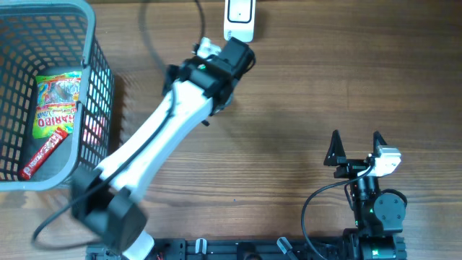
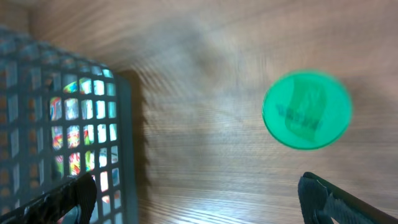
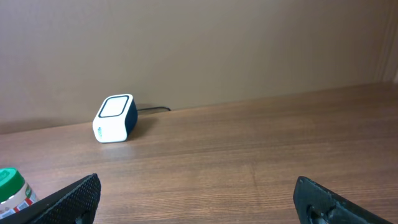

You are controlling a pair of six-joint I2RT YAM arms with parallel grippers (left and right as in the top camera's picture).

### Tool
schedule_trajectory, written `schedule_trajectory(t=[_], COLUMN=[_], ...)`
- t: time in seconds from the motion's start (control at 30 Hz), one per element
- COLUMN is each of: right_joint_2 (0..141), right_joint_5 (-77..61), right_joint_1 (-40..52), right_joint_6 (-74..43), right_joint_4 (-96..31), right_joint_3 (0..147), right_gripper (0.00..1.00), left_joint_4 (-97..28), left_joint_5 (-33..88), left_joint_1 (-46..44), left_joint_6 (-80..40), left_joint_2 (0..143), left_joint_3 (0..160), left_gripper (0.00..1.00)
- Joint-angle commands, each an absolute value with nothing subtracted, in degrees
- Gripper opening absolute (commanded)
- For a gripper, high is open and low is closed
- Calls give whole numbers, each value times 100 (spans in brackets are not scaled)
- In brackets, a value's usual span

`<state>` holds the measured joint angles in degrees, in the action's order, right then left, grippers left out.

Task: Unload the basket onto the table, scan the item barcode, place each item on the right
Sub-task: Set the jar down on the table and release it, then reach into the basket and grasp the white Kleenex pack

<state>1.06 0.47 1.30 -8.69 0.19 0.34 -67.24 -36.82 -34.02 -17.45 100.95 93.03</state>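
My left gripper needs to move back next, to the left in the overhead view, and down into the basket beside the red bar, because wrapped items are there.
A white barcode scanner (image 1: 240, 18) stands at the table's far edge; the right wrist view shows the scanner (image 3: 115, 118) in front of the wall. A bottle with a green lid (image 2: 306, 110) stands on the wood, below and ahead of my left gripper (image 2: 196, 186), which is open and holds nothing. The bottle (image 3: 9, 186) also shows at the lower left of the right wrist view. From overhead the left gripper (image 1: 232, 58) hangs just in front of the scanner and the arm hides the bottle. My right gripper (image 1: 356, 141) is open and empty at the near right.
A grey mesh basket (image 1: 97, 65) sits at the far left and holds a Haribo bag (image 1: 58, 101) and a red bar (image 1: 45, 152). The basket wall (image 2: 124, 143) is close to the left gripper's left finger. The left arm (image 1: 159, 137) runs diagonally across the table.
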Motion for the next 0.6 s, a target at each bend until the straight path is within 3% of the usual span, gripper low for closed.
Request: schedule_trajectory(t=[0.0, 0.23, 0.4, 0.57], right_joint_2=[80, 80, 80, 80], right_joint_5=[82, 82, 82, 82], right_joint_1=[110, 110, 110, 110], right_joint_6=[-788, -790, -790, -788], right_joint_4=[38, 38, 38, 38], right_joint_3=[30, 30, 30, 30], right_gripper=[100, 100, 100, 100], left_joint_4=[-6641, -6558, -6536, -6838], left_joint_5=[-3076, -2792, -1734, 228], left_joint_1=[-3166, -1525, 1009, 3332], left_joint_6=[-2639, -3286, -3389, -3393], left_joint_2=[9072, 6930, 6156, 6888], left_joint_3=[9301, 9301, 9299, 9299], left_gripper=[100, 100, 100, 100])
